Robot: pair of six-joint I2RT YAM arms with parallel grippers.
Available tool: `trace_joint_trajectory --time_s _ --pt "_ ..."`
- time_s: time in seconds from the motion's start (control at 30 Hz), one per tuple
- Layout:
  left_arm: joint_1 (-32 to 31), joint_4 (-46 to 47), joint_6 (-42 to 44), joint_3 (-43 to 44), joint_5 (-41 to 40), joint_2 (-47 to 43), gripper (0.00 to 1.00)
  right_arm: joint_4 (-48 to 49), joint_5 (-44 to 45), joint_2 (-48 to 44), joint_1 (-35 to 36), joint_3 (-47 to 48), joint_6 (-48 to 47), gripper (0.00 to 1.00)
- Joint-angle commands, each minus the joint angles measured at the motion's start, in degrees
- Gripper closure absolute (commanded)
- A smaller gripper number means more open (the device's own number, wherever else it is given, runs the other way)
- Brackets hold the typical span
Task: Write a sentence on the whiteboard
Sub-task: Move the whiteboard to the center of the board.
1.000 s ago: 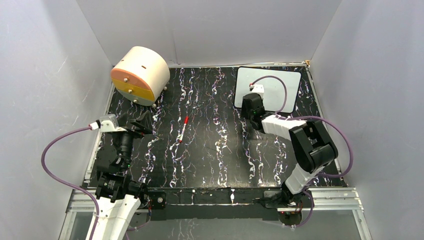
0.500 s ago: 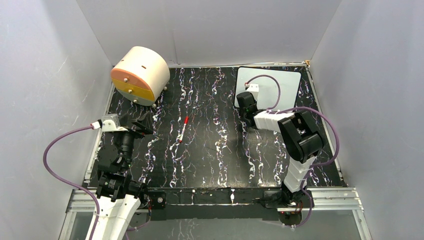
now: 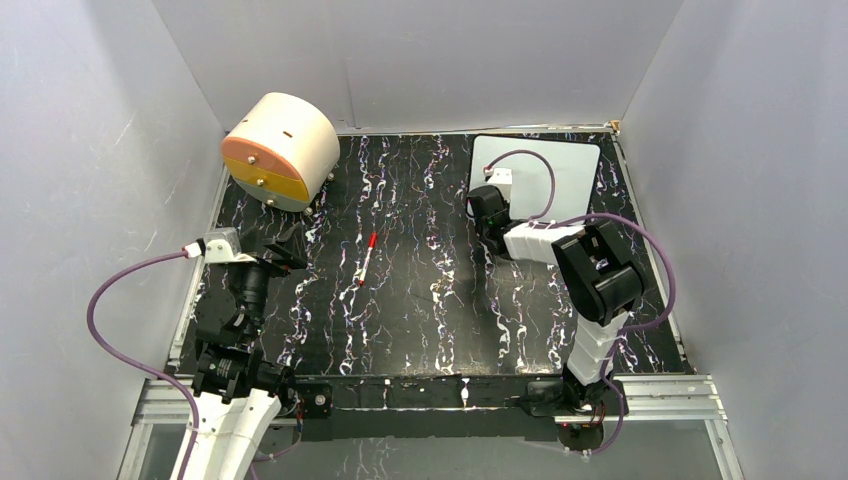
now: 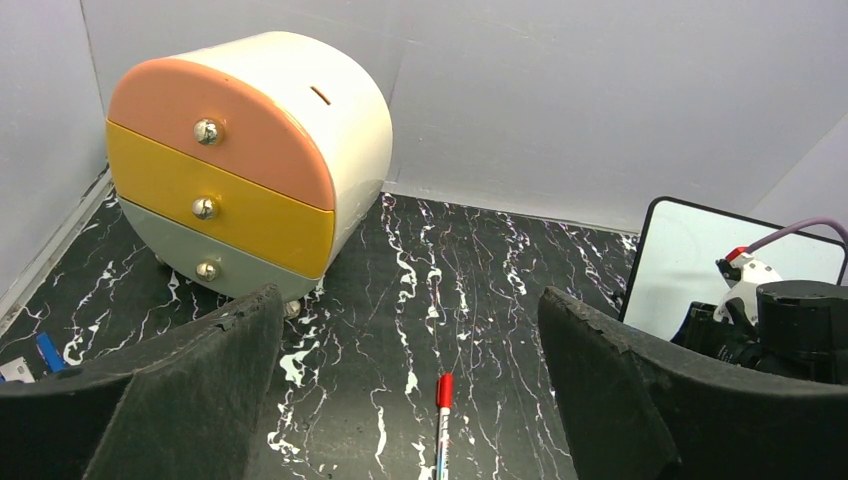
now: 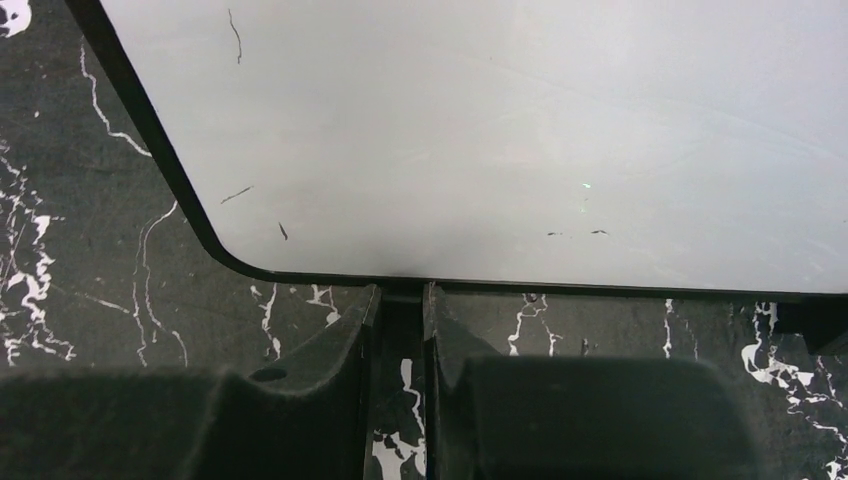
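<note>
My right gripper drags the whiteboard (image 3: 562, 172) back onto the bare area in the middle of the table (image 3: 440, 258) next, to the gripper's left in the top view. It then releases the whiteboard nearer the marker.
The whiteboard (image 3: 562, 172) lies flat at the table's back right and also shows in the left wrist view (image 4: 688, 262). In the right wrist view its white face (image 5: 500, 130) is blank except for a few tiny dark marks; no red sentence shows. My right gripper (image 3: 482, 210) is shut, a thin slit between the jaws, and its fingertips (image 5: 370, 305) touch the board's near rim by the left corner (image 5: 402, 296). A red-capped marker (image 3: 366, 257) lies mid-table (image 4: 442, 420). My left gripper (image 3: 284, 246) is open and empty, with the marker ahead between its jaws (image 4: 405, 300).
A beige drum (image 3: 282, 148) with three drawers (pink, yellow, grey) stands at the back left (image 4: 250, 150). Grey walls close the table on three sides. A small blue item (image 4: 48, 350) lies by the left wall. A purple cable (image 3: 540, 165) loops over the whiteboard.
My right gripper moved left along the whiteboard's near edge, and the board shifted slightly left with it. The left arm and the marker have not moved.
</note>
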Motion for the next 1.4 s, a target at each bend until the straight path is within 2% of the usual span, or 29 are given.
trace_joint_trajectory --time_s 0.0,0.4,0.63,0.8,0.93,1.13,1.37 --pt "-0.31 1.77 0.68 0.27 0.70 0.43 0.05 -0.11 -2.33 -3.25 2.31 -1.95 0.23 1.00" --pt "-0.34 1.30 -0.30 0.98 4.01 1.07 0.05 -2.73 -2.81 -10.86 10.09 -8.39 1.58 1.00" --pt "-0.31 -0.03 -0.66 2.62 8.35 5.26 0.05 -3.00 -1.88 -14.34 16.33 -11.42 3.64 1.00" --pt "-0.26 -3.41 -0.59 5.64 9.63 11.09 0.05 -3.26 -0.43 -15.39 20.14 -12.68 5.39 1.00" --pt "-0.29 -5.13 -0.94 7.30 14.48 15.46 0.05 -2.83 1.16 -15.61 22.66 -13.14 6.54 1.00" --pt "-0.28 -14.00 -7.84 10.96 10.53 21.47 0.04 -1.62 2.57 -14.95 25.20 -13.03 6.56 1.00" --pt "-0.25 -17.41 -6.02 10.37 14.21 23.44 0.04 -1.41 3.76 -14.83 28.77 -13.86 7.14 1.00"
